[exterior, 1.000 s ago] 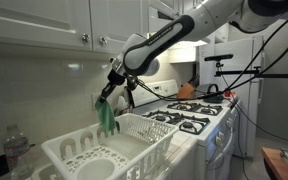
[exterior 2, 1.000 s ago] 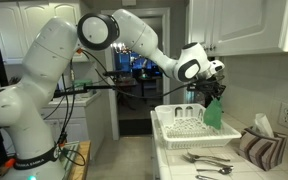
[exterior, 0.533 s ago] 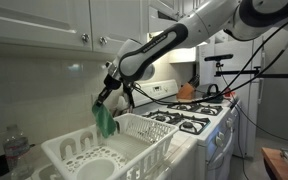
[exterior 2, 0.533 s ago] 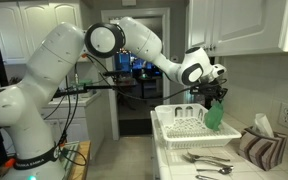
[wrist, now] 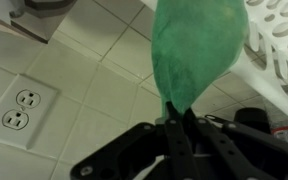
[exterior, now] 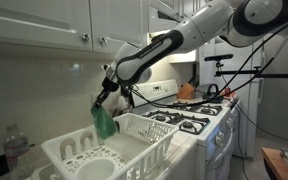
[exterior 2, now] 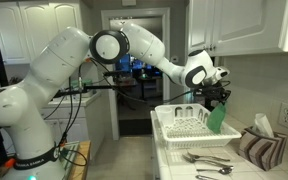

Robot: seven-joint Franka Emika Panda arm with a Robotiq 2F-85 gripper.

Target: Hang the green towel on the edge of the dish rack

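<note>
The gripper eases slightly down and outward next and then releases, as the towel hangs at the rack's back rim just below the gripper.
The green towel (exterior: 105,121) hangs from my gripper (exterior: 108,96), which is shut on its top end. In both exterior views it dangles at the back edge of the white dish rack (exterior: 84,150), near the tiled wall. It also shows in an exterior view (exterior 2: 217,116), at the rack's far side (exterior 2: 179,127), with the gripper (exterior 2: 219,95) above it. In the wrist view the towel (wrist: 194,45) fills the upper middle. The fingers (wrist: 177,123) pinch its narrow end, and the rack's rim (wrist: 274,50) lies at the right.
A gas stove (exterior: 194,115) stands beside the rack. A plastic bottle (exterior: 16,150) stands at the near end of the counter. Cutlery (exterior 2: 206,160) and a striped tissue box (exterior 2: 256,148) lie in front of the rack. A wall outlet (wrist: 22,108) is on the tiles.
The gripper with the towel has shifted slightly toward the wall side of the rack; the towel hangs a little further over the rack's back edge.
</note>
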